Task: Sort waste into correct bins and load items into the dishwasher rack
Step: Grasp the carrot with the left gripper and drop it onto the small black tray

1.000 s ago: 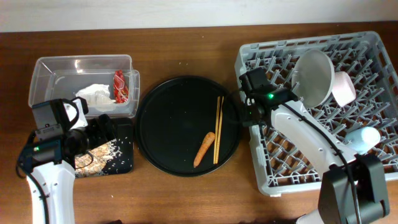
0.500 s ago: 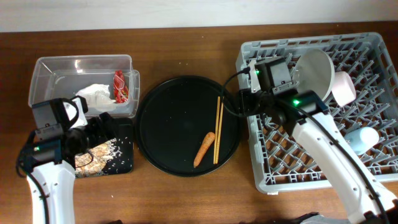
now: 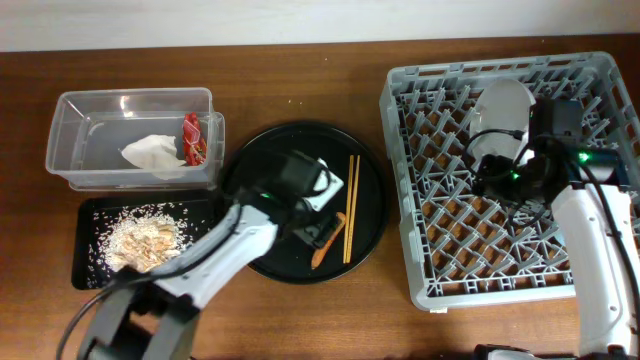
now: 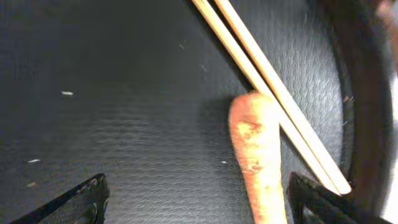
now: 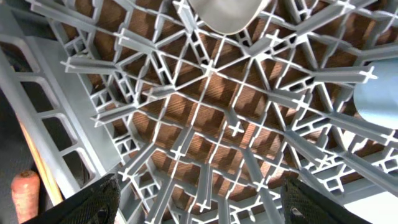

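My left gripper moves down and toward the chopsticks onto the narrower part of the carrot, behind its thick end, next. This is because the carrot [image 3: 330,242] sits off center between my open fingers, by the chopsticks.
An orange carrot piece [image 4: 258,155] lies on the round black tray beside the pair of chopsticks [image 4: 267,87]. My left gripper [image 4: 199,205] is open low over the tray, astride the carrot, which lies close to the right fingertip [image 4: 317,202]. In the overhead view this left gripper [image 3: 322,232] is at the carrot [image 3: 330,242], left of the chopsticks [image 3: 351,205]. My right gripper [image 3: 497,172] hovers open and empty over the dishwasher rack [image 3: 420,270]; its fingers [image 5: 93,199] frame bare grid. The plate [image 3: 503,105] stands in the rack. The light-blue cup [image 5: 379,102] shows at the right. The bowl is hidden.
The clear tub [image 3: 75,110] holds a white napkin [image 3: 150,155] and a red wrapper [image 3: 190,138]. The shallow black tray [image 3: 90,270] below it holds rice scraps [image 3: 145,235]. The round black tray [image 3: 260,180] sits between the bins and the rack.
My left arm has swung from the shallow black tray to the round tray, over the carrot. My right gripper has opened and moved from the rack's left edge toward its middle.
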{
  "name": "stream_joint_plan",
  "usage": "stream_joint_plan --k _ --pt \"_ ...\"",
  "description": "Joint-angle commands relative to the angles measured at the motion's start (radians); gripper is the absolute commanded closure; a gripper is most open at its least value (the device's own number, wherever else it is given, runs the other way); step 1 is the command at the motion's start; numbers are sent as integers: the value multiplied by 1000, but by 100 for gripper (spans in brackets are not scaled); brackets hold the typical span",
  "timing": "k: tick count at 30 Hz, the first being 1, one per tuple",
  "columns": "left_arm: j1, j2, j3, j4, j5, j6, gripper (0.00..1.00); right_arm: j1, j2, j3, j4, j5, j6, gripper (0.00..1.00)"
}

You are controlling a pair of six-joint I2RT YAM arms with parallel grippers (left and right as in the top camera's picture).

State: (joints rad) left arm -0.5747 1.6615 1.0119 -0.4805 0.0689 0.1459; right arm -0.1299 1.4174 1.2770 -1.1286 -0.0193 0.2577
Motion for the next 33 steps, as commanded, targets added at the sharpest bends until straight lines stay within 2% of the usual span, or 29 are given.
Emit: stream_joint_plan --k 1,3,4,6,7,8,9,12,14,15,17,20,22,25,26,27,29,33 --pt "-59 85 3 6 -69 51 9 -1 -12 0 0 5 -21 18" --pt "-67 129 3 6 -69 50 11 -2 -12 0 -1 5 -22 18" --pt "-67 158 3 5 -69 42 22 -2 -12 0 -1 5 -21 18" --pt "-67 180 3 0 -66 24 30 -1 -12 0 -1 5 -21 18" --pt "-67 183 3 -3 -66 24 37 -2 -12 0 -1 5 -21 18" --pt "-67 183 3 -3 -66 24 53 -1 -12 0 -1 5 -21 18" --pt "-67 183 3 -4 -66 24 61 -2 -12 -3 0 5 -21 18" --pt "-67 182 3 -29 -66 24 76 -2 -12 -22 10 5 -21 17" --pt "-66 180 4 -43 -67 24 94 -2 -12 -22 10 5 -21 17" --pt "-65 168 17 -73 -67 24 99 -2 -12 -22 10 5 -21 17" --pt "-56 118 52 -144 -75 24 99 -2 -12 -22 10 5 -22 17" --pt "35 -34 68 -224 -207 7 99 -2 -12 -22 10 5 -22 17" --pt "175 -125 68 -277 -227 -60 100 -2 -12 -22 10 5 -22 17" --pt "441 -163 68 -337 -225 -296 100 -2 -12 -22 10 5 -22 17" --pt "571 -162 68 -359 -223 -396 99 -2 -12 -22 10 6 -22 17" --pt "641 -162 68 -363 -223 -441 100 -2 -12 -22 10 6 -22 17" --pt "767 -162 68 -363 -224 -519 99 -2 -12 -22 10 6 -22 17" --pt "906 -143 55 -340 -224 -552 100 -2 -12 -22 10 6 -22 17"
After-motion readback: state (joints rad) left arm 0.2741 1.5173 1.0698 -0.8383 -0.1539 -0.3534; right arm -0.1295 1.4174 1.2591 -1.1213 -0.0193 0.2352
